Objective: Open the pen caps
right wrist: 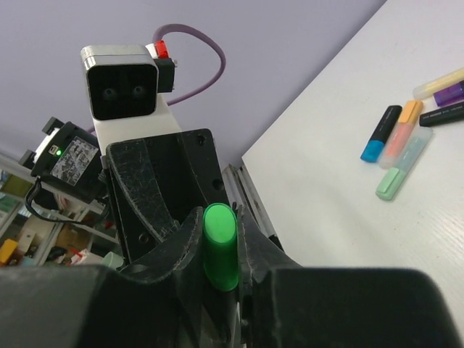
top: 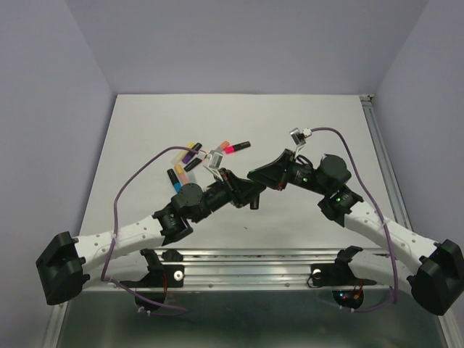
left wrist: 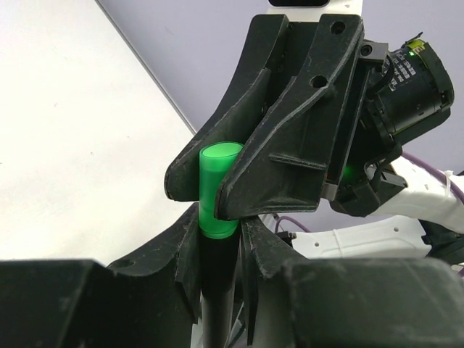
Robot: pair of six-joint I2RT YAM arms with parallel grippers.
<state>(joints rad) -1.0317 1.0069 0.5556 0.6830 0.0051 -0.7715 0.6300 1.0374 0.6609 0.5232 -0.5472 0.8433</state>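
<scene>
The tabletop past the pens is bare below, to the left in the top view. I need to carry the pen's black body across and down there next with my left gripper to let it go.
In the left wrist view my left gripper [left wrist: 217,257] is shut on the black body of a pen [left wrist: 216,297], held upright. The bright green pen cap [left wrist: 218,190] sits on top of that body. The right gripper's fingers [left wrist: 275,167] are closed on the cap from the side. In the right wrist view my right gripper [right wrist: 220,250] is shut on the green cap [right wrist: 220,243], with the left gripper's fingers [right wrist: 163,196] just behind it. In the top view the two grippers, left [top: 249,193] and right [top: 261,177], meet above the table's middle; the cap is hidden there.
Several other pens lie in a cluster [top: 190,161] on the white table, far left of the grippers, with a pink-capped one [top: 233,148] beside it. The right wrist view shows blue-capped [right wrist: 380,133], orange [right wrist: 403,122], mint [right wrist: 402,167], yellow [right wrist: 438,81] and purple [right wrist: 451,93] ones.
</scene>
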